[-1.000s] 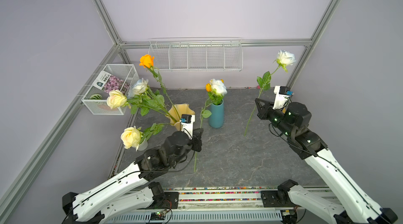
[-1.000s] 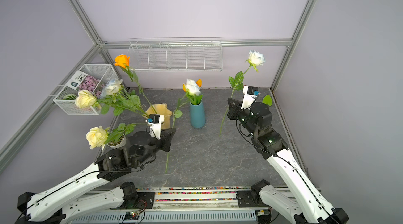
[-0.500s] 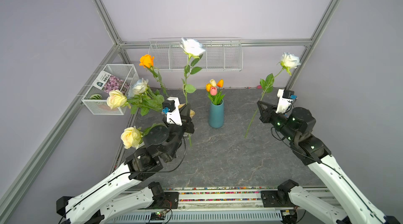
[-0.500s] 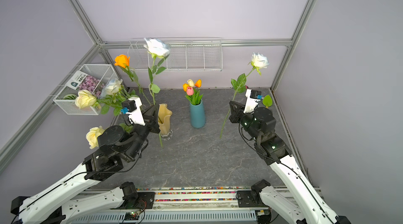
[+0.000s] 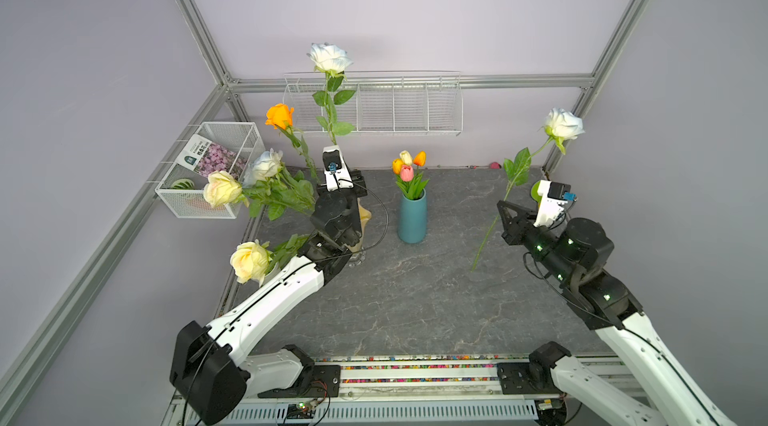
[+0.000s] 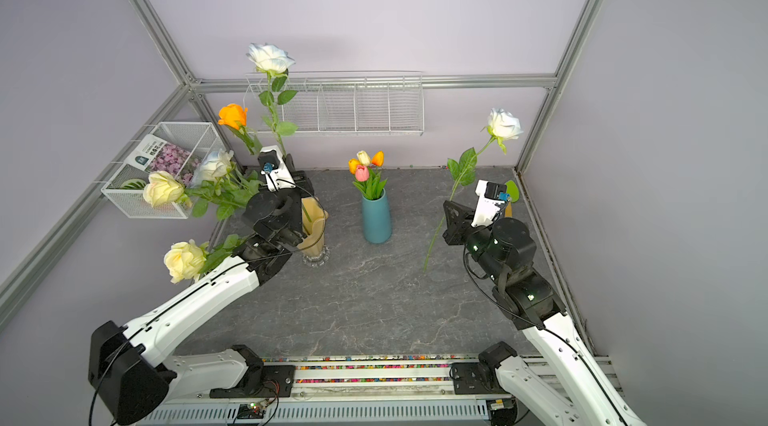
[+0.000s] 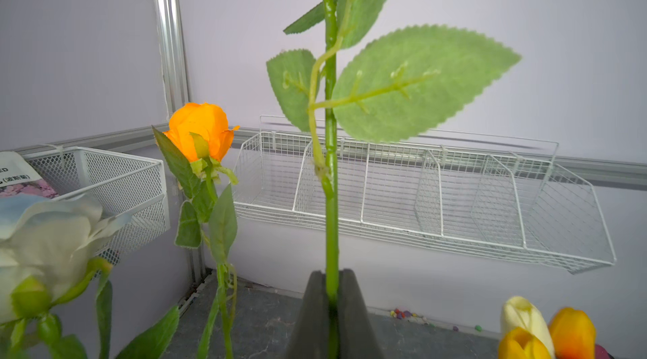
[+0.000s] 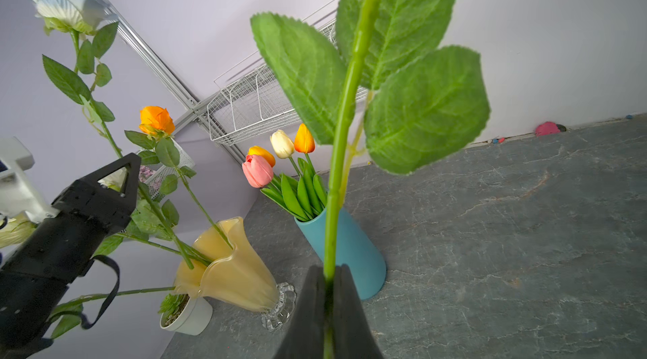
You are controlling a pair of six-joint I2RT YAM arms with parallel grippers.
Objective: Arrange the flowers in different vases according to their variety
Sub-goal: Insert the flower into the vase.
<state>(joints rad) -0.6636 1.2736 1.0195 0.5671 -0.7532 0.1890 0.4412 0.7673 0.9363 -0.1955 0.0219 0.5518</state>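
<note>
The amber vase's opening (image 6: 313, 215) is below my left gripper. I should lower the rose's upright stem in that gripper toward the opening next and release it there.
My left gripper (image 7: 332, 275) is shut on the stem of a white-blue rose (image 5: 330, 57) and holds it upright right by the amber vase (image 6: 316, 228). The stem's lower end is at the vase's mouth. Several roses lean left out of that vase, among them an orange one (image 5: 279, 116) and a cream one (image 5: 222, 188). The teal vase (image 5: 411, 220) at centre back holds the tulips (image 5: 409, 164). Off to the right, my right gripper (image 5: 500, 206) is shut on the stem of another white rose (image 5: 563, 125). That rose tilts right, with its stem tip above the table.
A wire basket (image 5: 183, 206) with a flower packet (image 5: 210, 156) hangs on the left wall. A long wire shelf (image 5: 395, 104) runs along the back wall. A small white pot (image 8: 185, 311) with a succulent stands beside the amber vase. Walls close in on both sides.
My left arm has swung its rose from low across the table's middle to upright by the amber vase, uncovering the tulips. The right arm has drifted slightly right with its rose.
</note>
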